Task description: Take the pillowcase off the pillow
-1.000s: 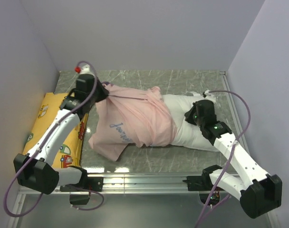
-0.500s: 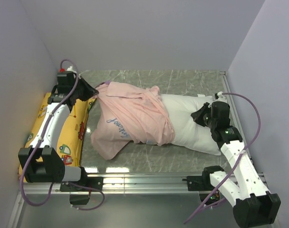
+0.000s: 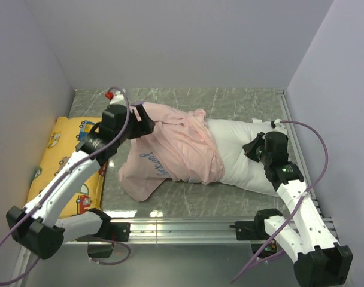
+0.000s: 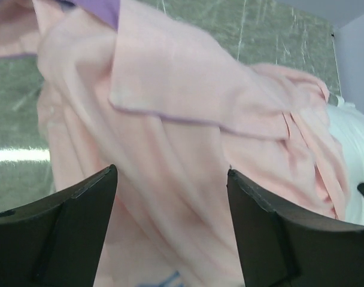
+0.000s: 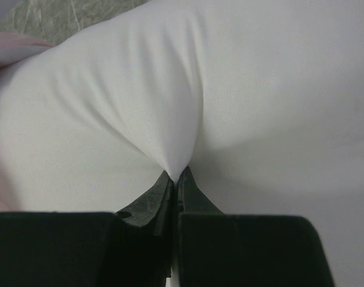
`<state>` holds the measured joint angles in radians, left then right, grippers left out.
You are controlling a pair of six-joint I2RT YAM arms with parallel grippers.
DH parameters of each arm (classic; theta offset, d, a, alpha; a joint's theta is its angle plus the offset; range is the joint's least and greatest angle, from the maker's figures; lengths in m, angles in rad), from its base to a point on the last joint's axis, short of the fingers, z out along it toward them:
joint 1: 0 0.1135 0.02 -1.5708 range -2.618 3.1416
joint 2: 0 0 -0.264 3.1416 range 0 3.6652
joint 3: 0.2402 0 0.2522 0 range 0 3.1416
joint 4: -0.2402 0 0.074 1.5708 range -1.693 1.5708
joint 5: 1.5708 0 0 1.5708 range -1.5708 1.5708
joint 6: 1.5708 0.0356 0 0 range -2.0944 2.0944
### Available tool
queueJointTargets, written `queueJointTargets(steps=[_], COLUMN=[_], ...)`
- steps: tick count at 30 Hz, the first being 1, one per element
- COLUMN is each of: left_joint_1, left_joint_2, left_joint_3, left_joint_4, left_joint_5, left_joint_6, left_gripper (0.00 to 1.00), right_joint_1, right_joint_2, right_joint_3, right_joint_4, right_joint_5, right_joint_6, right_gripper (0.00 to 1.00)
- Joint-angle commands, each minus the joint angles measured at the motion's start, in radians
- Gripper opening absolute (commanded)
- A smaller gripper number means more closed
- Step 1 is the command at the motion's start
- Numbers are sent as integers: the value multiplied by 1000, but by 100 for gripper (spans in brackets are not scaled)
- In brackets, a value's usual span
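A raised pillowcase fold (image 3: 150,147) beside the blue lettering has loose cloth below it and nearer my base, so I will next move my left gripper back and down onto the fold.
The pillowcase (image 3: 176,152), pale pink side out with blue lettering, lies bunched over the left half of the white pillow (image 3: 245,161). My left gripper (image 3: 143,122) hovers above its far left edge. In the left wrist view that gripper (image 4: 171,173) is open, with pink pillowcase folds (image 4: 188,101) below it and nothing between the fingers. A strip of purple shows at the fabric's top edge. My right gripper (image 3: 254,146) rests on the bare right part of the pillow. In the right wrist view it (image 5: 176,174) is shut, pinching a tuck of the pillow's white cloth (image 5: 230,89).
A yellow vehicle-print pillow (image 3: 62,161) lies along the left wall. Walls close in the left, back and right sides. A metal rail (image 3: 182,227) runs across the near edge between the arm bases. Grey marble table (image 3: 230,98) shows behind the pillow.
My left gripper opened and let go of the pillowcase, then swung from the far left corner back over the fabric, which slackened. The right gripper kept its pinch on the pillow.
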<state>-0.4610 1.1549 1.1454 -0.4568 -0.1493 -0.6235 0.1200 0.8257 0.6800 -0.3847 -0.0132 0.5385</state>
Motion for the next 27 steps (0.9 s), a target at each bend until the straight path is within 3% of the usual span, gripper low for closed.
queueJointTargets(steps=[1,7,10,13,14,16,17,18,20,22,27], left_joint_1=[-109,-312,-347,-352,-350,-350,-352,-350,-350,-350,-350], left_joint_2=[-79,-132,-104,-71,-69,-84,-89,-90,-90,-81,-73], left_joint_3=[-94,-202,-237,-242,-243,-254,-257,-259,-259,-263,-292], left_joint_4=[-46,-42,-8,0,-2,15,18,17,14,9,32], left_joint_5=[-163,-242,-259,-288,-302,-323,-325,-341,-348,-349,-345], left_joint_6=[-73,-208,-243,-272,-286,-286,-285,-285,-282,-285,-278], left_gripper=[79,80,82,72,55,34,19,13,2,0,1], right_joint_1=[32,89,112,125,132,164,181,220,266,329,461], right_joint_2=[-22,-25,-30,-39,-43,-51,-51,-50,-36,-13,107], right_joint_3=[-13,-7,-11,12,39,79,104,148,211,231,259], right_joint_4=[-34,-43,-46,-86,-103,-166,-184,-201,-249,-249,-234], right_joint_5=[145,209,234,246,251,275,279,277,292,276,286], right_joint_6=[-3,11,14,-1,-21,-49,-61,-89,-100,-112,-118], right_gripper=[0,0,0,0,4,27,39,54,63,74,86])
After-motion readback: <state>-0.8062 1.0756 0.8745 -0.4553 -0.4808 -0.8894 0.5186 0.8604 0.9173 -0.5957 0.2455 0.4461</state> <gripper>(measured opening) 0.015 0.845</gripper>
